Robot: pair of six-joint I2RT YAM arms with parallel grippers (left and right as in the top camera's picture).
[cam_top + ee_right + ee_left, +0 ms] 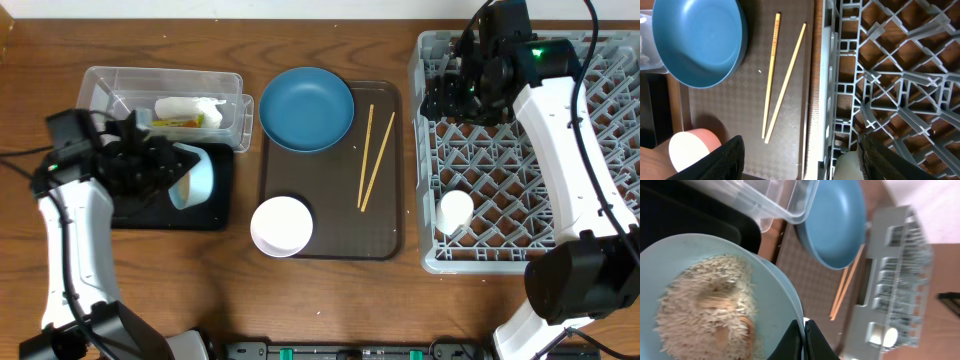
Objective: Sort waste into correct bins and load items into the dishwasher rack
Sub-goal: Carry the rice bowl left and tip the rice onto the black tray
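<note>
My left gripper tips its bowl further over the black tray (215,215) next, then carries it onto the bare spot beside the chopsticks, as rice still clings inside.
My left gripper (172,170) is shut on the rim of the light blue bowl (196,178), which is tipped on its side over the black tray (215,215). In the left wrist view the fingertips (804,330) pinch the rim, and rice (705,305) clings inside the bowl (775,295). The clear tub (110,85) holds a white napkin (185,105) and a yellow wrapper (180,122). My right gripper (447,95) hangs open over the grey rack (530,150), its left side, with nothing between its fingers (715,160). A small white cup (455,212) stands in the rack.
The brown serving tray (330,215) carries the dark blue plate (307,108), two chopsticks (375,155) and a white bowl (281,226). The right wrist view shows the plate (697,40), chopsticks (780,75) and the rack wall (832,75).
</note>
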